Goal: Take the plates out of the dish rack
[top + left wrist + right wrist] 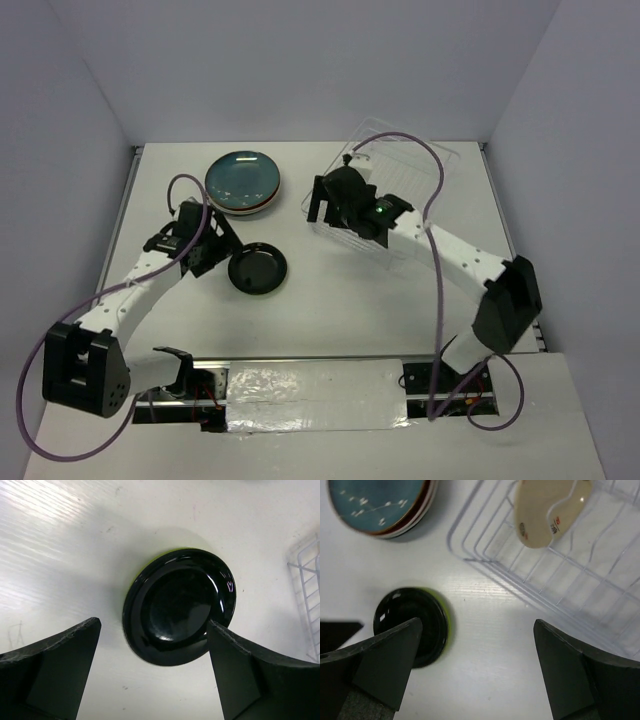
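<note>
I will next move my right gripper outward and turn it, then lower it to the near rim of the tan plate (550, 507) in the rack.
A black plate (257, 269) lies on a lime green plate whose rim (141, 568) shows at its edge, on the white table. My left gripper (220, 252) is open and empty just left of it; in the left wrist view the black plate (180, 607) lies just ahead of the open fingers (155, 680). A teal plate (243, 180) tops a stack at the back. My right gripper (328, 212) is open and empty at the clear dish rack's (410, 180) left edge, above bare table (477, 670). A tan plate (550, 507) stands in the rack (555, 580).
The teal stack (377, 502) and the black plate (412, 625) also show in the right wrist view. The rack's wire edge (307, 595) shows at the right of the left wrist view. Walls close in the table on three sides.
</note>
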`<state>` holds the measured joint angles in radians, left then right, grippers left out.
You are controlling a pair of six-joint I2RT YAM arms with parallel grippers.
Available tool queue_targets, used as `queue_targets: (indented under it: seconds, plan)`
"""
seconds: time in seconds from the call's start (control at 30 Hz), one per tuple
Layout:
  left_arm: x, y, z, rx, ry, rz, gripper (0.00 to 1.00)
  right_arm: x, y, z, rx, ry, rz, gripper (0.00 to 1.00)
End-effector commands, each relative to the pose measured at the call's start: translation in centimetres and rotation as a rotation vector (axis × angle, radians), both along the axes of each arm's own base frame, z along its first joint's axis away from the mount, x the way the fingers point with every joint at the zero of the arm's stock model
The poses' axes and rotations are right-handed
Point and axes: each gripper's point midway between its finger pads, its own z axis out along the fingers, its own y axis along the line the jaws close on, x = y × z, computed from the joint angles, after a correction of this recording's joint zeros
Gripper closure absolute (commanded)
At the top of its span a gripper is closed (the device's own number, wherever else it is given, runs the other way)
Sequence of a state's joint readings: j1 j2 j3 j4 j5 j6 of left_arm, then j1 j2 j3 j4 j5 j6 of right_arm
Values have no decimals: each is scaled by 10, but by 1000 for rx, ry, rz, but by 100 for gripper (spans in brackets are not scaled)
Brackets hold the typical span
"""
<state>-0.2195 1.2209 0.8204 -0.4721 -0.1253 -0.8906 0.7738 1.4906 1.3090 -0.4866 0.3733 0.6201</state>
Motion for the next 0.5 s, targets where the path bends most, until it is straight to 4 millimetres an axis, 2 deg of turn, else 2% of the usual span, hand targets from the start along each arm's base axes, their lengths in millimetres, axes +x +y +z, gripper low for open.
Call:
queue_targets:
  seconds: [0.0, 0.03, 0.07, 0.1, 0.2, 0.23, 0.27, 0.33, 0.37, 0.4, 0.43, 0.47]
  plan:
    - [-14, 19, 31, 111, -23, -30, 0, 29, -8, 1, 145, 107, -229, 0]
    - [-12, 19, 47, 129, -61, -71, 1, 42, -10, 9, 170, 90, -261, 0]
    - [-20, 22, 51, 152, -38, -90, 1, 52, -13, 2, 156, 92, -303, 0]
    - [-20, 23, 66, 158, -69, -106, 0, 64, -16, 11, 175, 70, -335, 0]
    - [-29, 28, 83, 205, -91, -165, 1, 86, -24, 0, 174, 82, -424, 0]
    - [-32, 29, 96, 223, -141, -195, 0, 96, -27, 6, 197, 75, -456, 0]
    - [-34, 32, 102, 236, -166, -197, 0, 104, -28, -7, 178, 97, -474, 0]
    - [-42, 38, 116, 262, -232, -202, 0, 120, -27, -16, 167, 114, -481, 2]
    - [-42, 40, 121, 276, -263, -200, 0, 125, -26, -19, 159, 119, -480, 4]
    - [-47, 42, 123, 287, -294, -212, 1, 133, -24, -13, 162, 106, -474, 5]
    - [-48, 42, 123, 291, -309, -219, 1, 140, -26, -30, 136, 128, -488, 7]
    - [-51, 44, 114, 298, -301, -220, 0, 146, -26, -27, 136, 125, -493, 10]
